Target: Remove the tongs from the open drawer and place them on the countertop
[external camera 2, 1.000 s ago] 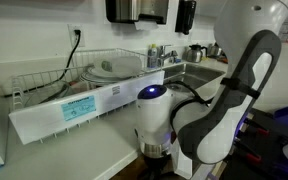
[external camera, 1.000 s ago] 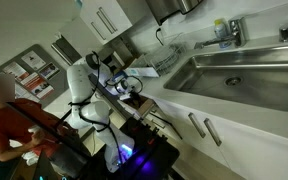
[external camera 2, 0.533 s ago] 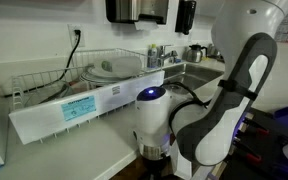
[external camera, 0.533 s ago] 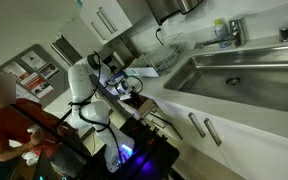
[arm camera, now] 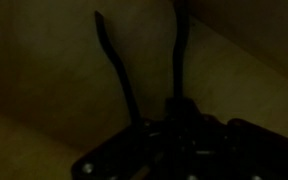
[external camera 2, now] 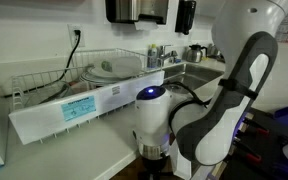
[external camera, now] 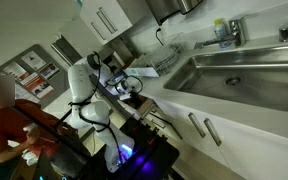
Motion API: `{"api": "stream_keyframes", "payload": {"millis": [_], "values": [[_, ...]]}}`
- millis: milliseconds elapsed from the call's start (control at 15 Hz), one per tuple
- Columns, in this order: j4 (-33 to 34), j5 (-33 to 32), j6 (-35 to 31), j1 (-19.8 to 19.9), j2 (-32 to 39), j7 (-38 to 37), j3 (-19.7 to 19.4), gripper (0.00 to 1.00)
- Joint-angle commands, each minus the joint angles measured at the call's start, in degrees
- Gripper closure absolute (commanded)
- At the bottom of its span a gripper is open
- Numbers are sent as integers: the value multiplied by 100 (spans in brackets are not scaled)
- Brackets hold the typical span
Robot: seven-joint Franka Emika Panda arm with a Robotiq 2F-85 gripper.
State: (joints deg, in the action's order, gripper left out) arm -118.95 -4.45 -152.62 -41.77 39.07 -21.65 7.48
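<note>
The gripper raises the tongs out of the drawer next, lowers them to the countertop beside the long white box and releases them, since it's bare there.
The wrist view is very dark. Two thin black arms of the tongs run up the frame over the light brown wooden floor of the open drawer. They converge toward my gripper at the bottom. Its fingers look drawn together around the right-hand arm of the tongs. In an exterior view the white arm bends down beside the white countertop, with its black gripper low by the drawer. In the close exterior view the arm fills the foreground and hides the tongs.
A steel sink with a faucet is set in the countertop. A wire dish rack and a long white box stand on the countertop. A person in red stands near the robot's base.
</note>
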Motion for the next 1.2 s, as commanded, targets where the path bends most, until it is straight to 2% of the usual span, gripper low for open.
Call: {"api": "stream_keyframes", "payload": {"millis": [0, 133, 333, 800, 1133], "values": [[-45, -18, -13, -38, -116, 14, -14, 97], [-148, -120, 82, -122, -311, 0, -51, 97], [-270, -284, 374, -62, -658, 342, 97, 97], [-272, -209, 1853, 614, -1481, 2475, 1004, 97], [-195, -197, 2909, 942, -2026, 3234, 1481, 97]]}}
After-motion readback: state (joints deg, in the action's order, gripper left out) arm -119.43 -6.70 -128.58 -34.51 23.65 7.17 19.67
